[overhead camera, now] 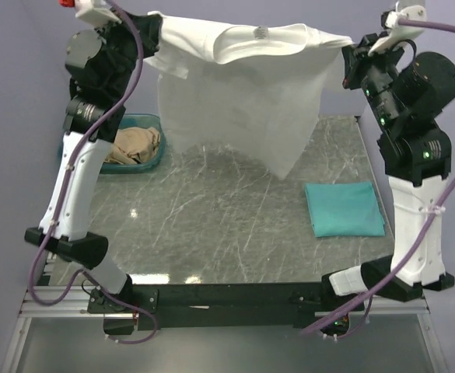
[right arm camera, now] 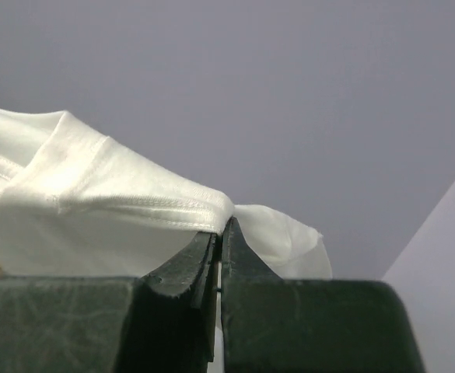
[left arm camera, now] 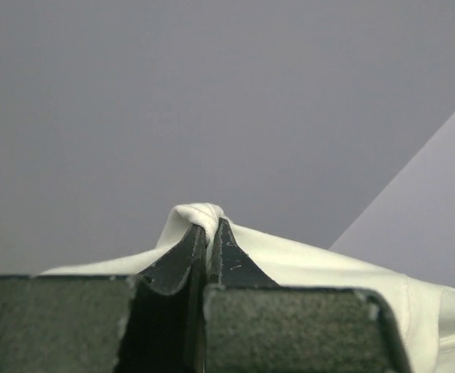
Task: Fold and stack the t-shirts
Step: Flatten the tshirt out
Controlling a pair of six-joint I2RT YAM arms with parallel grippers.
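Next, my left gripper lowers, drawing back, and releases the shirt's shoulder on the near tabletop. That spot lies below and back of it, bare with room for the shirt.
The large white t-shirt (overhead camera: pixel 243 101) hangs spread in the air between both arms, high over the far half of the table, its lower edge above the tabletop. My left gripper (overhead camera: pixel 151 33) is shut on its left shoulder; in the left wrist view a bunch of white cloth (left arm camera: pixel 198 215) sits pinched between the fingertips of that gripper (left arm camera: pixel 209 228). My right gripper (overhead camera: pixel 345 54) is shut on the right shoulder; the right wrist view shows the hemmed white cloth (right arm camera: pixel 134 198) clamped in that gripper (right arm camera: pixel 221 229). The teal-green t-shirt (overhead camera: pixel 344 208) lies folded flat at the table's right.
A teal plastic basket (overhead camera: pixel 151 159) holding tan cloth (overhead camera: pixel 134 145) stands at the table's far left, partly behind the left arm. The marbled grey tabletop (overhead camera: pixel 211 225) runs to a black rail at the near edge. Grey walls stand behind.
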